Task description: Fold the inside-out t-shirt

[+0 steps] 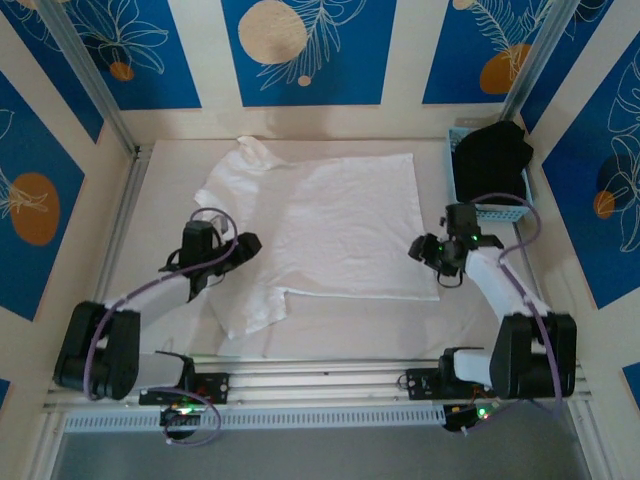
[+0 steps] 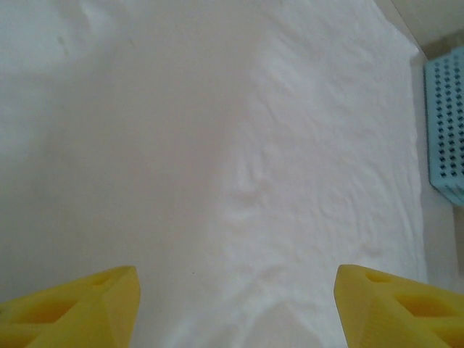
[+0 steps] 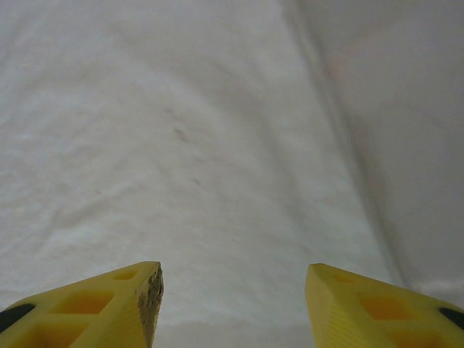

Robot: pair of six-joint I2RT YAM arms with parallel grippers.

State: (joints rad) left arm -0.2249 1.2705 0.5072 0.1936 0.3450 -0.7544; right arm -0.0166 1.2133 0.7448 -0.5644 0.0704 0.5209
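The shirt's near hem corner [image 1: 435, 296] [image 3: 400, 281] is next: my right gripper will move back and down onto it and close on its edge.
The inside-out t-shirt [image 1: 340, 220] lies spread flat on the table, white and lightly wrinkled, with its straight hem to the right and a sleeve reaching toward the near left. My left gripper [image 1: 247, 243] hovers at the shirt's left edge. In the left wrist view my left gripper [image 2: 235, 308] stands open over white cloth [image 2: 217, 145], nothing between its yellow fingers [image 2: 87, 304]. My right gripper [image 1: 420, 250] sits at the shirt's right edge. The right wrist view has my right gripper [image 3: 233, 308] open above the cloth [image 3: 181, 145], holding nothing.
A light blue basket [image 1: 478, 205] at the back right holds a black garment [image 1: 495, 150]; its corner shows in the left wrist view as a perforated basket wall [image 2: 446, 123]. Bare table [image 3: 413, 109] lies beyond the hem. Metal rails run along the left side and near edge.
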